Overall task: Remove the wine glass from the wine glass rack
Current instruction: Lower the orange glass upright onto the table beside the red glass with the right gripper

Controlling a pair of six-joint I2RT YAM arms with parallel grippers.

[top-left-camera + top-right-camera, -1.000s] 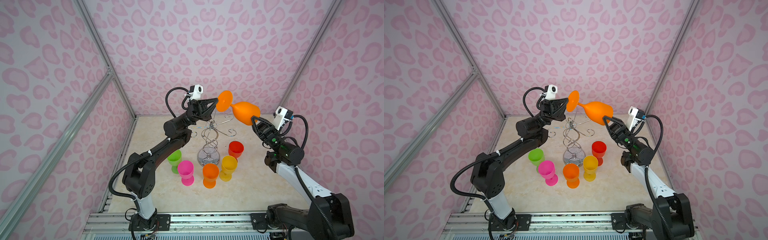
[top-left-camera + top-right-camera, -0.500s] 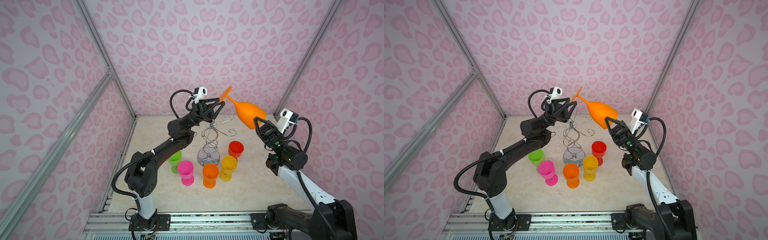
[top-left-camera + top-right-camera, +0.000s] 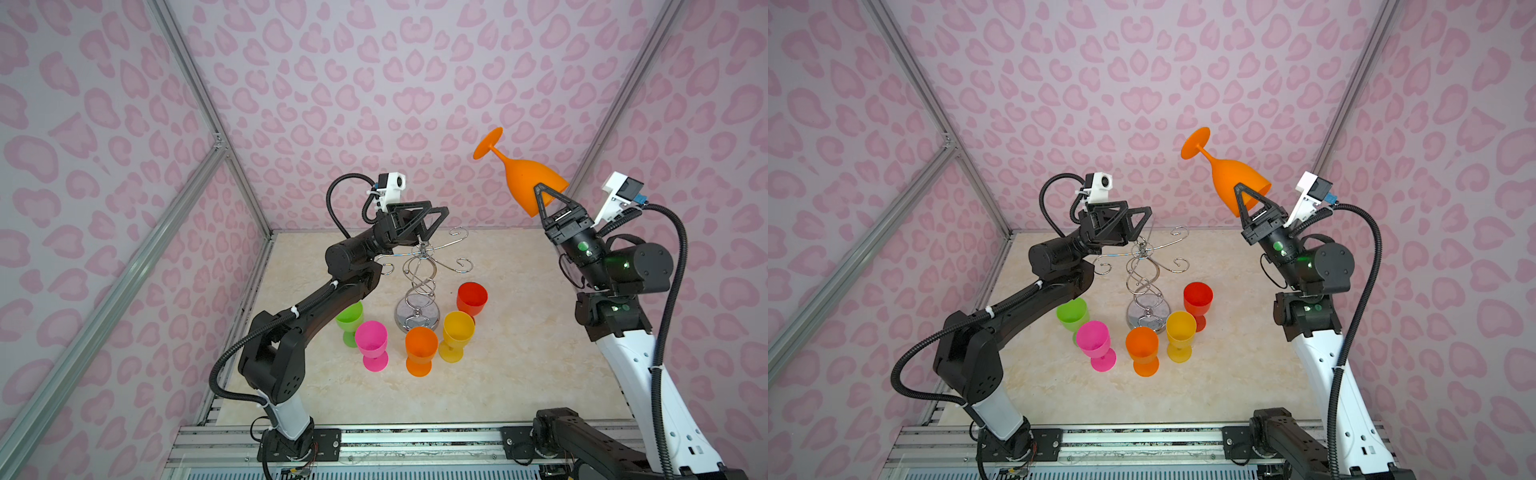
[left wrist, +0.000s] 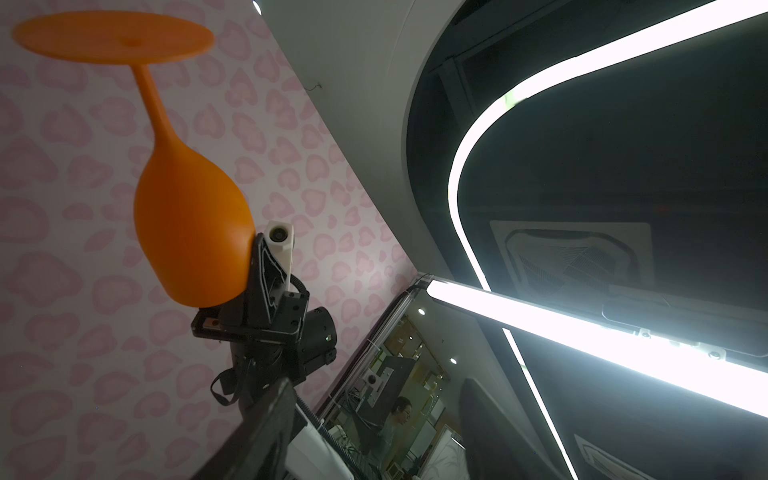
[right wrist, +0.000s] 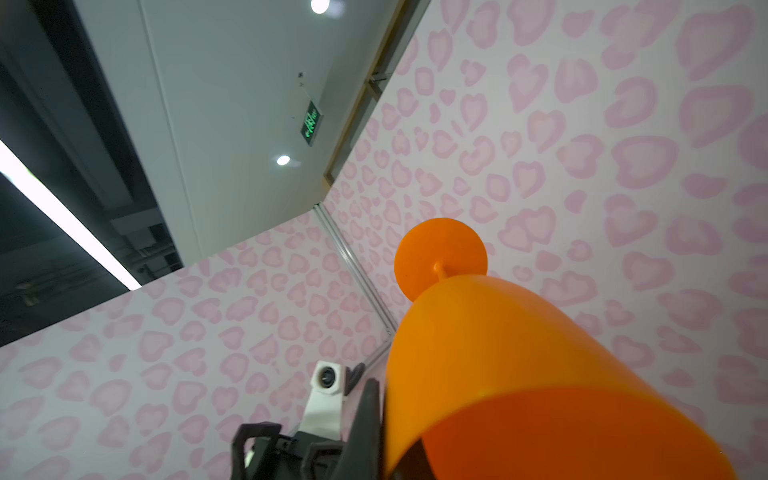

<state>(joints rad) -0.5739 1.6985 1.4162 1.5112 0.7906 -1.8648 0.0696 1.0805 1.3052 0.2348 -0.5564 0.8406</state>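
The glass's foot points up, so I will turn my right gripper over, lower it to the bare tabletop just beyond the red cup (image 3: pixel 1216 290) and let go of the glass's rim.
An orange wine glass (image 3: pixel 528 183) (image 3: pixel 1233 183) hangs high at the right in both top views, its foot tilted up and to the left. My right gripper (image 3: pixel 542 193) (image 3: pixel 1241 189) is shut on the rim of its bowl. In the right wrist view one finger (image 5: pixel 370 415) presses the outside of the bowl (image 5: pixel 519 353). The chrome wine glass rack (image 3: pixel 419 282) (image 3: pixel 1144 282) stands mid-table with bare arms. My left gripper (image 3: pixel 436 212) (image 3: pixel 1138 212) hovers open just above the rack's top, holding nothing. The left wrist view shows the glass (image 4: pixel 187 232) well apart from its gripper (image 4: pixel 374 436).
Several coloured cups stand upright round the rack's base: green (image 3: pixel 350 318), pink (image 3: pixel 371 340), orange (image 3: pixel 420 347), yellow (image 3: pixel 457 332), red (image 3: pixel 471 297). Pink-patterned walls with aluminium posts close in three sides. A metal rail (image 3: pixel 374 440) runs along the front.
My left gripper let go of the glass's foot, opened and stayed over the rack. The right arm carried the glass right and upward, swinging its foot up.
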